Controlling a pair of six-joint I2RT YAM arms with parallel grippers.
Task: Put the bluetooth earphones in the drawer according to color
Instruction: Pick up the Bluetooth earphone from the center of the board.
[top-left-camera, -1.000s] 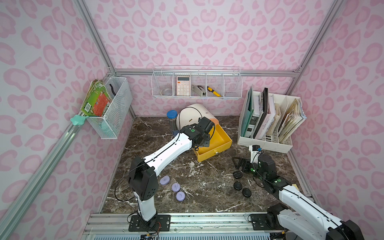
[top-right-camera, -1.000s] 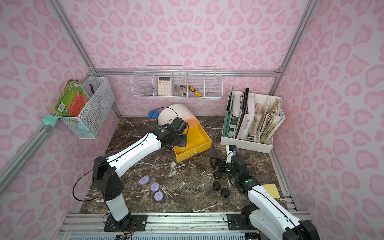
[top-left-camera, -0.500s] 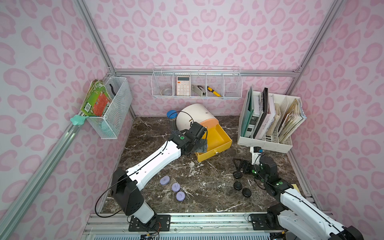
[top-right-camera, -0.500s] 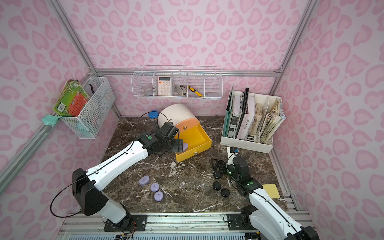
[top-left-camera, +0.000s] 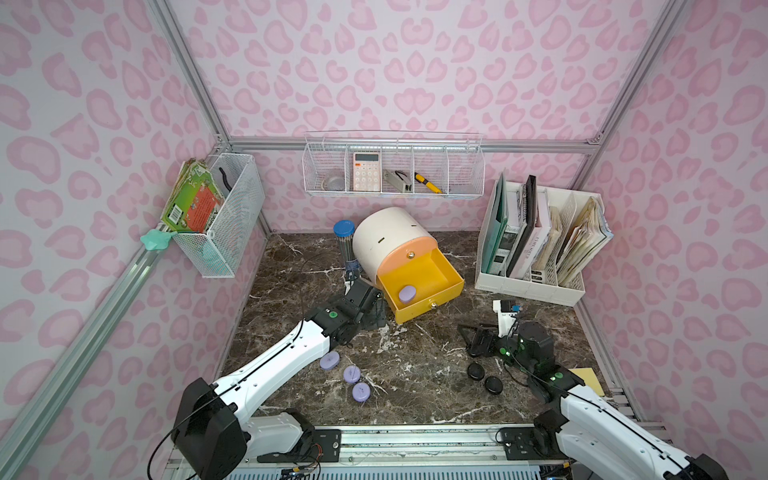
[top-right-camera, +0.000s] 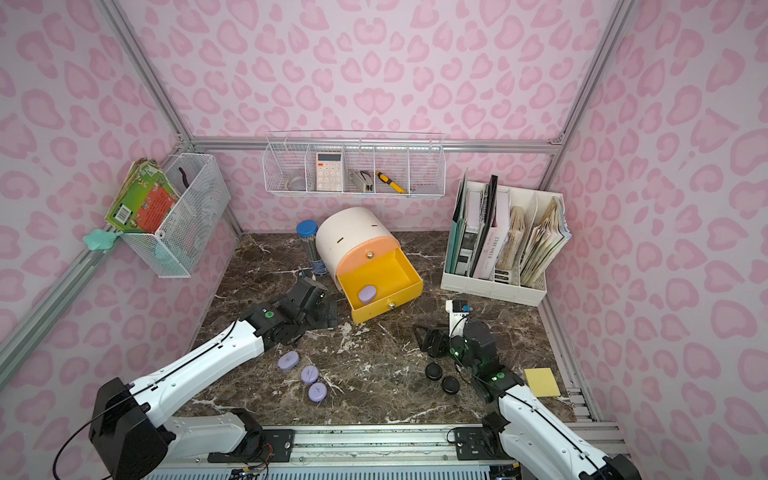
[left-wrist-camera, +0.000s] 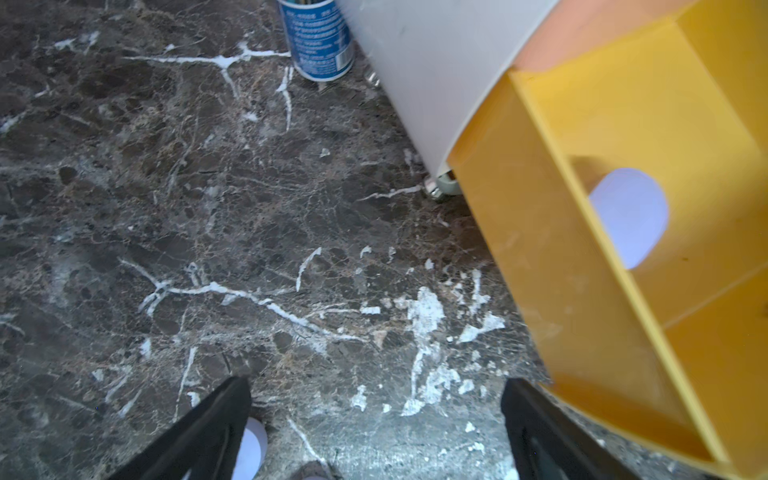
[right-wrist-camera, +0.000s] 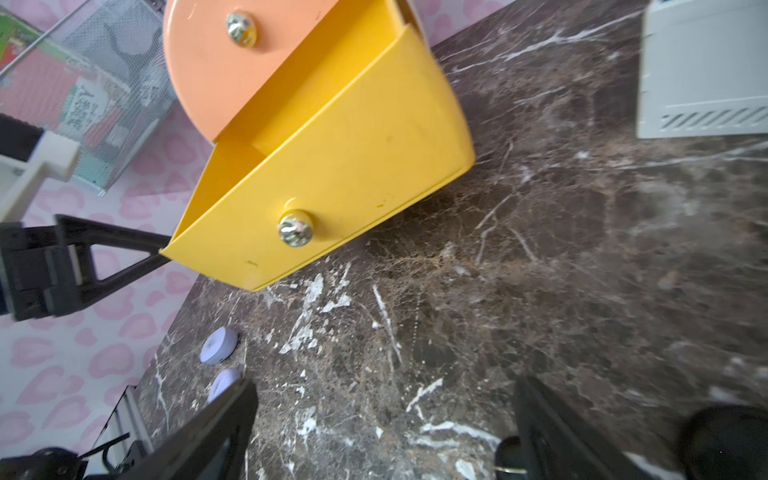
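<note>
The frontmost lilac case lies below, still outside the drawer. My right gripper needs to move back across the marble and go down around the sides of the frontmost lilac case.
The drawer cabinet is a white barrel whose yellow drawer is pulled out, with one lilac earphone case lying inside. Three more lilac cases lie on the marble near the front, and two black cases sit at the right. My left gripper hangs open and empty just left of the yellow drawer's front corner. In the left wrist view its fingers frame bare marble. My right gripper is open over the table behind the black cases, facing the drawer front.
A blue-capped pencil tube stands left of the cabinet. A white file rack fills the back right. Wire baskets hang on the back wall and the left wall. A yellow pad lies at the right edge.
My left gripper opened over the yellow drawer, left the lilac case inside, and drew back down to the drawer's left. The right arm barely shifted.
</note>
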